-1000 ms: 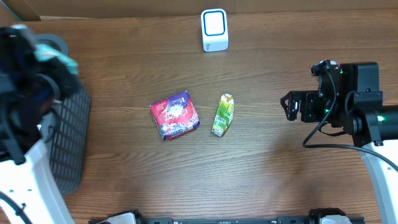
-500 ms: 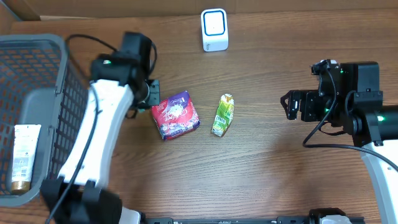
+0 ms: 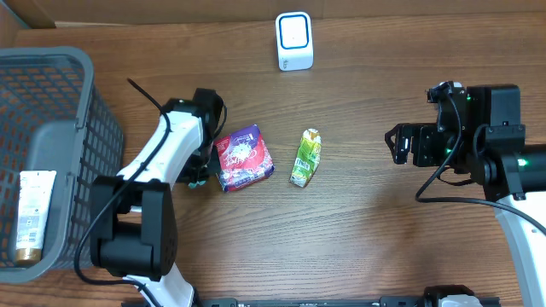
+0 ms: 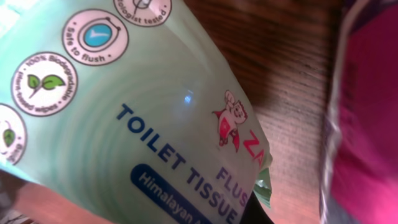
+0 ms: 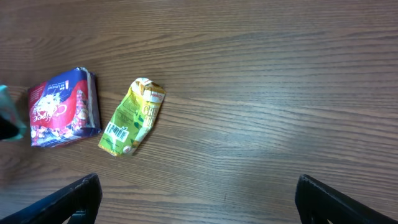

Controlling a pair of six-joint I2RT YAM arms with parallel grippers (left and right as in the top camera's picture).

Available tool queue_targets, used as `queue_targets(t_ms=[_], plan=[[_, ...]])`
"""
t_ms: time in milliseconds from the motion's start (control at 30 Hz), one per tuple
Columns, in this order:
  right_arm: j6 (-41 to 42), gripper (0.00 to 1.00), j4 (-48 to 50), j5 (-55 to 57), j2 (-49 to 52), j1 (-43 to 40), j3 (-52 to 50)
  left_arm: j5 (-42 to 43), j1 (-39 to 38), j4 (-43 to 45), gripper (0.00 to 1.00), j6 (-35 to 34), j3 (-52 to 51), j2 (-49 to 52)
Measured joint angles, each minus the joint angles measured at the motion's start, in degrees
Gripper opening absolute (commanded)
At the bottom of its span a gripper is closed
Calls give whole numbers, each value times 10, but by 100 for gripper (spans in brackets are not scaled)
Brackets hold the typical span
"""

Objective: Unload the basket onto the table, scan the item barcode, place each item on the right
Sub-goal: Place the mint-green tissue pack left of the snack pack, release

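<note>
The robot should next push the tissue packet (image 4: 137, 124) with its left gripper against the red packet, toward the green pouch, and then open that gripper.
A pale green toilet tissue packet (image 4: 137, 124) fills the left wrist view, printed side up, no barcode showing. My left gripper (image 3: 200, 164) is shut on it, just left of a red and purple packet (image 3: 241, 158); only a teal corner (image 3: 196, 178) of the tissue packet shows from overhead. A green pouch (image 3: 305, 158) lies to the right of the red packet. The white and blue scanner (image 3: 294, 40) stands at the table's far edge. My right gripper (image 5: 199, 199) stands open above bare wood, well right of the items.
A grey mesh basket (image 3: 85, 102) stands at the left edge with a white tube (image 3: 27, 217) inside. In the right wrist view the red packet (image 5: 62, 109) and green pouch (image 5: 132, 117) lie at the left, about midway down.
My left arm has swung from over the basket to the table's middle and come down beside the red packet, still holding the tissue packet. The right arm has not moved.
</note>
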Motion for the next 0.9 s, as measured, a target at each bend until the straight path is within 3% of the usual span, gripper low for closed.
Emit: queue_targets(t_ms=[433, 500, 567, 600, 833, 867, 900], plan=[[0, 100, -2, 0, 0, 0, 0, 172, -50, 156, 5, 134, -31, 11], [0, 100, -2, 0, 0, 0, 0, 181, -58, 155, 17, 146, -31, 11], [0, 100, -2, 0, 0, 0, 0, 188, -61, 151, 41, 153, -31, 11], [0, 100, -2, 0, 0, 0, 0, 191, -63, 147, 47, 158, -31, 11], [0, 100, -2, 0, 0, 0, 0, 180, -60, 62, 58, 164, 20, 11], [0, 100, -2, 0, 0, 0, 0, 175, -60, 45, 69, 164, 50, 11], [0, 100, -2, 0, 0, 0, 0, 169, -60, 30, 95, 164, 78, 10]])
